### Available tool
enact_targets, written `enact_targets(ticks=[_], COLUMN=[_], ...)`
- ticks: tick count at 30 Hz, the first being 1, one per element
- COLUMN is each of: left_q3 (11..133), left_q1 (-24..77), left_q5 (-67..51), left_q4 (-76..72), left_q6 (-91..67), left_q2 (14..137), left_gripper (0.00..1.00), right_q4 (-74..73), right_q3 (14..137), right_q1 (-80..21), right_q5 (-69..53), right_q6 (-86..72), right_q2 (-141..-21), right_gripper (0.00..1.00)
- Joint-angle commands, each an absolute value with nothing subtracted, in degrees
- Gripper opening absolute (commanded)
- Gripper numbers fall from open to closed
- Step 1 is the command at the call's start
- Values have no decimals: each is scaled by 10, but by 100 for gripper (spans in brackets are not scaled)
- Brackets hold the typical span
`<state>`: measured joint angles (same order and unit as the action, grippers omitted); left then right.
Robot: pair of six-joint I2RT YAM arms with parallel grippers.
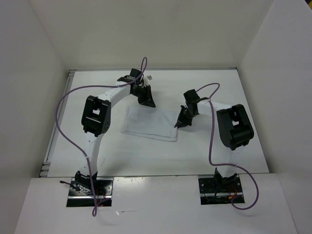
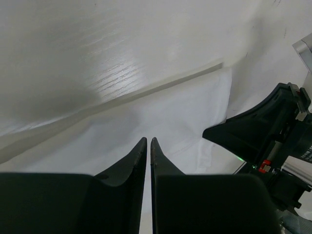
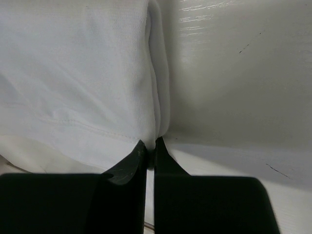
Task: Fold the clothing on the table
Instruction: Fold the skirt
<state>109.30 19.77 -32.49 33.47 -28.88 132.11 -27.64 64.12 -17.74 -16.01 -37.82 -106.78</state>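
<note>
I will lift the clothing's pinched edge next with my right gripper, fold it toward the clothing's opposite end (image 1: 130,119), which lies flat to the gripper's left in the top view, and release.
The clothing (image 1: 151,124), a white rectangle with light wrinkles, lies flat in the middle of the table (image 1: 234,97). My left gripper (image 1: 147,101) is raised above the cloth near its far edge. In the left wrist view its gripper (image 2: 148,140) has its jaws drawn together to a hair's gap over the clothing (image 2: 185,112); I cannot tell whether fabric is pinched. My right gripper (image 1: 183,121) is at the cloth's right edge. The right wrist view shows that gripper (image 3: 151,142) shut on the doubled edge of the clothing (image 3: 73,73).
White upright walls (image 1: 39,73) enclose the table on three sides. Purple cables (image 1: 61,122) loop off both arms. The right arm's black wrist (image 2: 263,131) shows close by in the left wrist view. A metal strip (image 1: 48,156) runs along the left edge.
</note>
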Motion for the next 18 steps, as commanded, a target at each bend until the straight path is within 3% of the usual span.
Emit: enact_targets(ticks=[1,18], left_q3=[1105,1080], left_q1=[203,256], left_q5=[-293,-254], left_q4=[336,325], left_q6=[-292,-302], left_q2=[1330,1388], left_gripper=[12,10], right_q4=[-305,-352], right_q3=[642,697], right_q1=[-179,-179], right_q5=[-101,-97], right_q6=[-364,-359], right_q2=[-1063,-995], right_gripper=[0,0])
